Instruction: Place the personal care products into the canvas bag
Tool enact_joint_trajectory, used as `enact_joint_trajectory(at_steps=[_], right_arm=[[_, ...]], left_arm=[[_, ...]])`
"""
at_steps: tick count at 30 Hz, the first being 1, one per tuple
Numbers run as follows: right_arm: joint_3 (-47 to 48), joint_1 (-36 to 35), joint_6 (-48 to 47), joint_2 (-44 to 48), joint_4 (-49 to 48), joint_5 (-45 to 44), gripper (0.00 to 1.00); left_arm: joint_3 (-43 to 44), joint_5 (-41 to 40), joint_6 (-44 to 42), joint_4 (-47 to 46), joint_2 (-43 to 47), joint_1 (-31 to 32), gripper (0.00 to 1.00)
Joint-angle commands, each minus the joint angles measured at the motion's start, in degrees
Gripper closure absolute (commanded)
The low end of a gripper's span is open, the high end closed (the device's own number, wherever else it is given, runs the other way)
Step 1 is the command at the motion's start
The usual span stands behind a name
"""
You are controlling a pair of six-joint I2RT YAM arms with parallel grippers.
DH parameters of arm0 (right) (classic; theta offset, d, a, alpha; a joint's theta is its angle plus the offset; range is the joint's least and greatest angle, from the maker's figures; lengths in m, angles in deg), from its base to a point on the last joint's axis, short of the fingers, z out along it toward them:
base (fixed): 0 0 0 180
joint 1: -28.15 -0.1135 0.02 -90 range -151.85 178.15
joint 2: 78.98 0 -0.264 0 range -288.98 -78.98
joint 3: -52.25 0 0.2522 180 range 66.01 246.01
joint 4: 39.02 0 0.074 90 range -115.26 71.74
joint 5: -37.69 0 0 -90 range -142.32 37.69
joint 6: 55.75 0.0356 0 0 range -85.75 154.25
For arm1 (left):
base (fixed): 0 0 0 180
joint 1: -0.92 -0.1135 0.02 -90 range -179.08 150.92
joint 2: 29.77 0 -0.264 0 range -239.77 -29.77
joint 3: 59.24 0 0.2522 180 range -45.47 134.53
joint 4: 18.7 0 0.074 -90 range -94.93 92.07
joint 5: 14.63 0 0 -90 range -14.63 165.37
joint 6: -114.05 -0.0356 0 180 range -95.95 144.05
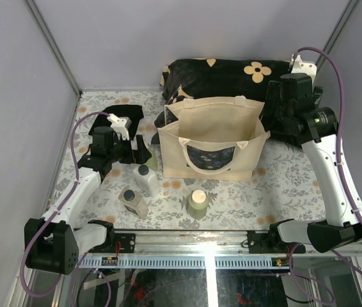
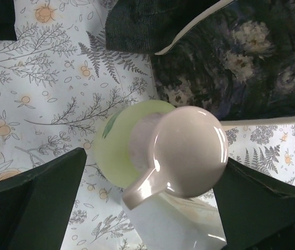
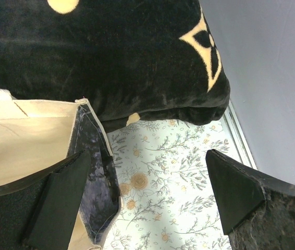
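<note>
My left gripper should move slightly outward and close its fingers around the beige cap (image 2: pixel 189 151), as the pale green bottle is already between them.
The canvas bag (image 1: pixel 213 137) stands open mid-table; its dark floral side shows in the left wrist view (image 2: pixel 241 57) and the right wrist view (image 3: pixel 93 172). My left gripper (image 1: pixel 140 152) (image 2: pixel 150 200) is open, its fingers on either side of a pale green bottle (image 1: pixel 151 161) (image 2: pixel 117 143) with a beige cap (image 2: pixel 189 151), left of the bag. A white bottle (image 1: pixel 146 180), a squat tan bottle (image 1: pixel 132 201) and a second pale green bottle (image 1: pixel 198 204) stand nearer the front. My right gripper (image 1: pixel 268 128) (image 3: pixel 147 192) is open at the bag's right edge, holding nothing.
A black cushion with beige flowers (image 1: pixel 226 77) (image 3: pixel 111 52) lies behind the bag. A black cloth (image 1: pixel 114 120) (image 2: pixel 137 21) lies at the back left. Grey walls close in the floral-patterned table (image 1: pixel 283 185) on three sides.
</note>
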Motion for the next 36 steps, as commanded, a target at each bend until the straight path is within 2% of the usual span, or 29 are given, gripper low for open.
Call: enact_joint_trajectory(at_steps=[1,9,14,16,20,22,25,29,36], right_arm=[[-0.2,-0.2,-1.1,-0.6,-2.1,0.9,0.00],[-0.5,-0.2,-1.6,-1.5,-3.0,1.6,0.00],[0.0,-0.2,-2.0,-2.3,-3.1,1.8,0.00],[0.0,-0.2,-2.0,-2.5,-3.1,1.9,0.00],[0.1,-0.2,-2.1,-2.7,-3.1,2.0,0.00],[0.4,-0.3,-2.0,-2.8,-2.9,2.3,0.00],[1.0,-0.2,-2.1,-2.8,-2.4,2.6,0.00],[1.3,-0.2,-2.2,-2.5,-2.1,2.4,0.00],[0.8,-0.2,-2.2,-2.5,-1.8,2.6,0.00]], left_arm=[[-0.8,-0.5,0.3,-10.0,-0.9,0.8,0.00],[-2.5,-2.4,1.8,-15.2,-0.5,1.5,0.00],[-2.6,-2.4,1.8,-14.8,-1.9,2.0,0.02],[-2.6,-2.4,1.8,-14.8,-2.1,2.4,0.13],[-2.4,-2.2,1.8,-14.6,-3.0,2.8,0.51],[-2.0,-2.1,1.8,-14.2,-3.2,2.9,0.67],[-1.8,-2.4,1.9,-13.6,-2.8,3.1,0.84],[-0.3,-4.2,1.4,-10.5,-1.5,3.1,1.00],[3.3,-7.4,0.3,-6.6,0.9,3.2,1.00]])
